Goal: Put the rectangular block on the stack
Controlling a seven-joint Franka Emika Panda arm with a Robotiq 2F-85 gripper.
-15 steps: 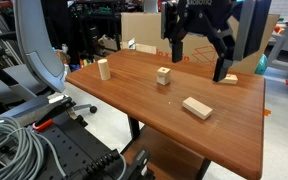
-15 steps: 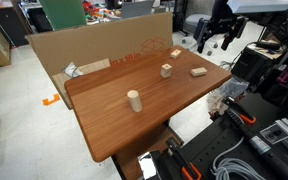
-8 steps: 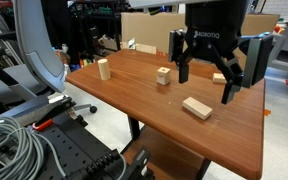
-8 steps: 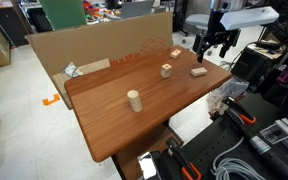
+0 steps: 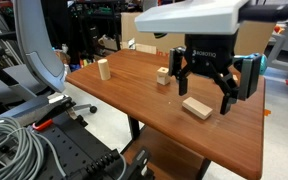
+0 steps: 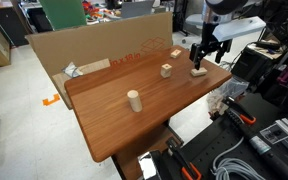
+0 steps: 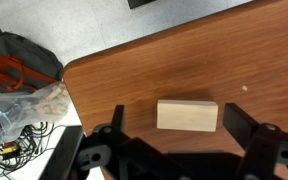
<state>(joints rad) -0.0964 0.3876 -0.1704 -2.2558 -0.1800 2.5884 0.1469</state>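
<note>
The robot's gripper should first go down to the block, so that its fingers get down beside the short ends of the rectangular block [image 5: 196,107].
The rectangular block [image 5: 196,107] lies flat on the wooden table, near its edge. It also shows in an exterior view [image 6: 198,72] and in the wrist view [image 7: 187,115]. The stack [image 5: 163,75] of small pale cubes stands a short way off, also seen in an exterior view [image 6: 166,70]. My gripper [image 5: 204,93] is open and empty, just above the rectangular block. In the wrist view the gripper [image 7: 176,113] has one finger on each side of the block's short ends, apart from it.
An upright wooden peg [image 5: 103,68] stands at the far side of the table [image 5: 134,100], also visible in an exterior view [image 6: 134,101]. A slim wooden bar [image 6: 175,53] lies by a cardboard wall [image 6: 94,50]. Cables and gear surround the table.
My gripper has come down to just over the rectangular block, still open. The blocks have not moved.
</note>
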